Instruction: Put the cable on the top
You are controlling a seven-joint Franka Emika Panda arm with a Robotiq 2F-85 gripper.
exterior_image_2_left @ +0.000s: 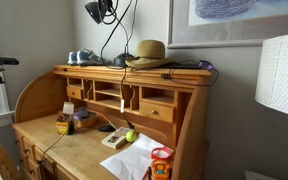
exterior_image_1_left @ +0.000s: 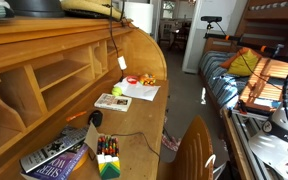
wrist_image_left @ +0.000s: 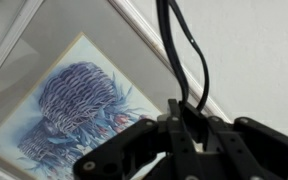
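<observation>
The black cable's strands already drop to the hutch's top ledge. I will lower my gripper, move it across toward the straw hat point(exterior_image_2_left: 149, 52) and release the cable.
In an exterior view my gripper point(exterior_image_2_left: 101, 10) hangs high above the top point(exterior_image_2_left: 134, 72) of the light-brown desk hutch. It is shut on the thin black cable point(exterior_image_2_left: 111, 40), which drops in two strands to the top ledge next to a straw hat point(exterior_image_2_left: 149, 52). In the wrist view the jaws point(wrist_image_left: 184, 125) pinch the cable point(wrist_image_left: 174, 50), and a loop rises from them. More cable runs down the hutch front point(exterior_image_1_left: 111, 45) and across the writing surface point(exterior_image_1_left: 124, 133). The top also shows at the left of that exterior view point(exterior_image_1_left: 44, 25). My gripper is out of view there.
A framed blue picture point(exterior_image_2_left: 234, 20) hangs on the wall behind the gripper. A white lamp shade point(exterior_image_2_left: 281, 70) stands at the right. Books point(exterior_image_1_left: 59, 155), a crayon box point(exterior_image_1_left: 107, 160) and papers point(exterior_image_1_left: 139, 92) lie on the writing surface. A bed point(exterior_image_1_left: 234, 80) is beside the desk.
</observation>
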